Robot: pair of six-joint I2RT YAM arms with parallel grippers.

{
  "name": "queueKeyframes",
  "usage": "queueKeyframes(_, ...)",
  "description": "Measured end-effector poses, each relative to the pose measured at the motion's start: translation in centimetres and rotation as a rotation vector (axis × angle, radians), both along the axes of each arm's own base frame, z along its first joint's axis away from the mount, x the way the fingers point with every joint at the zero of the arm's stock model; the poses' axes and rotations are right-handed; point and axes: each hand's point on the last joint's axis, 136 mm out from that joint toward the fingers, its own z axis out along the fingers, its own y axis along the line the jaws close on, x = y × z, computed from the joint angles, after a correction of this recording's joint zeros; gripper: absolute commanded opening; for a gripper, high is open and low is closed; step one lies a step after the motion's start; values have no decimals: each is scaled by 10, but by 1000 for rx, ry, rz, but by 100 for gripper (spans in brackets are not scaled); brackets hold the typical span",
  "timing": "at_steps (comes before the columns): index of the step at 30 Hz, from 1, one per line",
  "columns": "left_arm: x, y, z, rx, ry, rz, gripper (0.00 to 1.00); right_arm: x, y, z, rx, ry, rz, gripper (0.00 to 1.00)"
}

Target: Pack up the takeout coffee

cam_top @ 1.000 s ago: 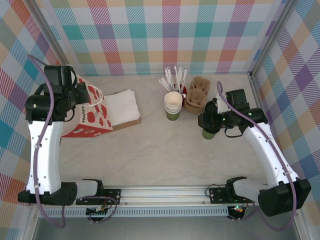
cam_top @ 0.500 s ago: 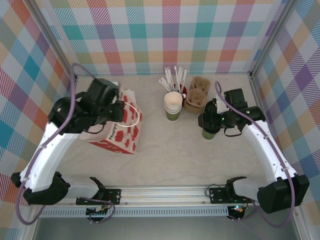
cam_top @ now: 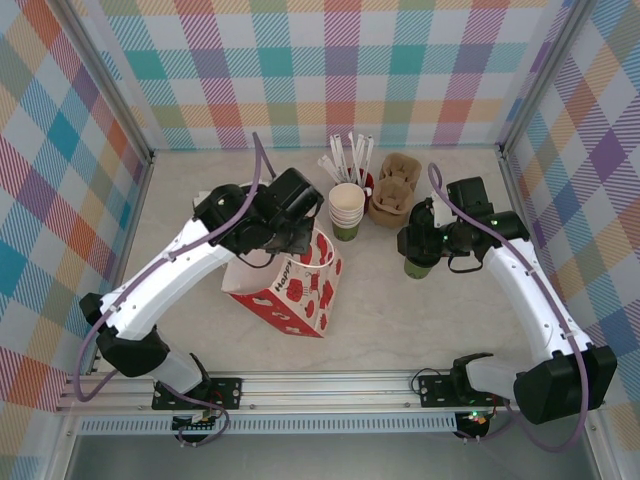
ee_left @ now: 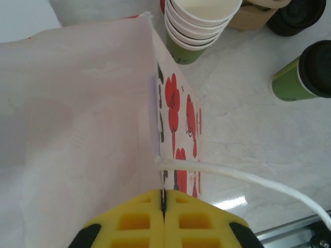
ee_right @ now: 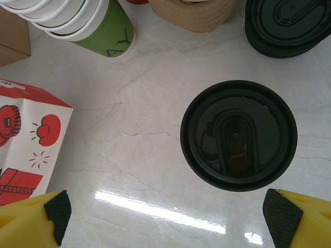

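Note:
The white paper bag stands crooked, so the left gripper next needs to pull the bag's top edge that it holds toward the takeout coffee, then open to let it go.
The takeout coffee (cam_top: 417, 264) is a green paper cup with a black lid on it, standing upright right of the table's middle. It also appears in the left wrist view (ee_left: 304, 72) and from above in the right wrist view (ee_right: 239, 135). My right gripper (cam_top: 420, 244) (ee_right: 169, 219) hovers open over the coffee, its yellow fingertips (ee_right: 31, 212) wide apart and touching nothing. My left gripper (cam_top: 302, 238) (ee_left: 164, 200) is shut on the top edge of a white paper bag with red print (cam_top: 292, 290) (ee_left: 77, 103), which stands open mid-table, left of the cup.
A stack of empty green cups (cam_top: 346, 212) (ee_right: 83, 23) stands behind the bag. Brown cardboard cup carriers (cam_top: 395, 195), a pile of black lids (ee_right: 289, 26) and a red holder of white stirrers (cam_top: 350, 158) sit at the back. Checked walls (cam_top: 60, 150) enclose the table.
My left arm has swung the bag from the table's far left to its middle, close to the cup stack. The right arm and the coffee have stayed put.

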Motion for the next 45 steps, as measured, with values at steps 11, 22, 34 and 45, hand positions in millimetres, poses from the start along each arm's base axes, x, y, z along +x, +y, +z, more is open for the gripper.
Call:
queueKeyframes(11, 9, -35, -34, -55, 64, -17, 25, 16, -1, 4, -36, 8, 6, 98)
queueKeyframes(22, 15, -44, 0, -108, -2, -54, 64, 90, 1, 14, -227, -90, 228, 99)
queueKeyframes(34, 12, 4, 47, -112, -181, 8, 93, 178, 0, -16, -330, -87, 386, 95)
queueKeyframes(45, 1, 69, 71, -157, -304, 130, 100, 219, 12, -47, -330, -40, 481, 87)
